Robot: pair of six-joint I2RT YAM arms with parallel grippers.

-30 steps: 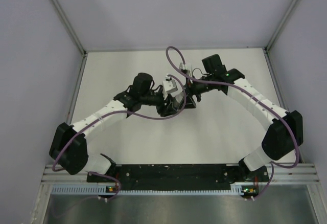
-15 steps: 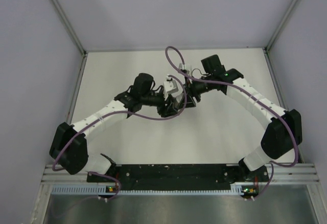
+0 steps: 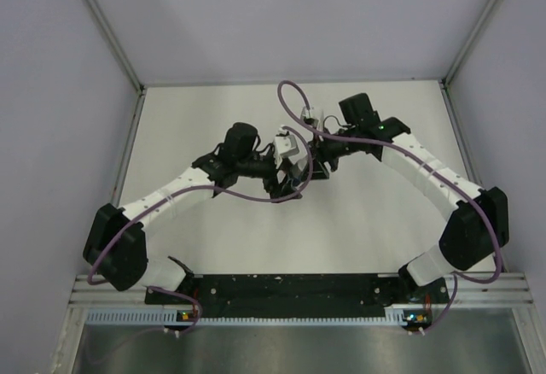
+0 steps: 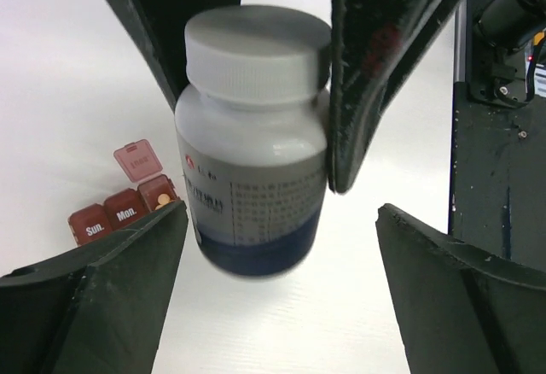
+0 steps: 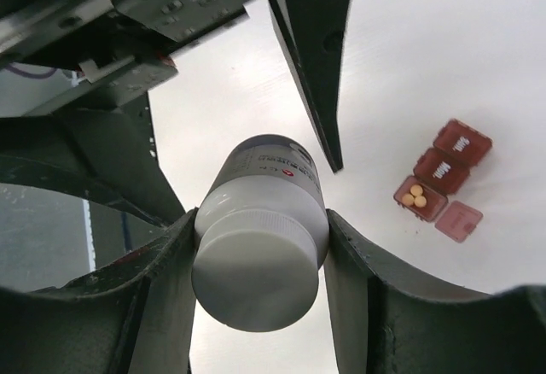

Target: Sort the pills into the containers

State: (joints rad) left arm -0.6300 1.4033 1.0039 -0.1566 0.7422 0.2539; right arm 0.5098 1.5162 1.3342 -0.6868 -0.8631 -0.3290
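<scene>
The tabletop is bare below my right gripper and to its right in the top view. My right gripper needs to move that way next, lower the bottle upright and release it.
A white pill bottle with a white screw cap and a dark blue band hangs above the table, tilted. My right gripper is shut on the bottle just below its cap. My left gripper stands open around the bottle's lower end, its fingers apart from it. The containers lie on the table as a dark red-brown strip, and one end compartment is open with three round yellow pills in it. In the left wrist view the containers sit at the left. Both grippers meet at mid-table.
The white table is walled by grey panels at the back and both sides. The black base rail runs along the near edge and also shows in the left wrist view. Purple cables loop over both arms.
My left gripper has opened and let go of the bottle. My right gripper has closed on the bottle and shifted slightly to the right.
</scene>
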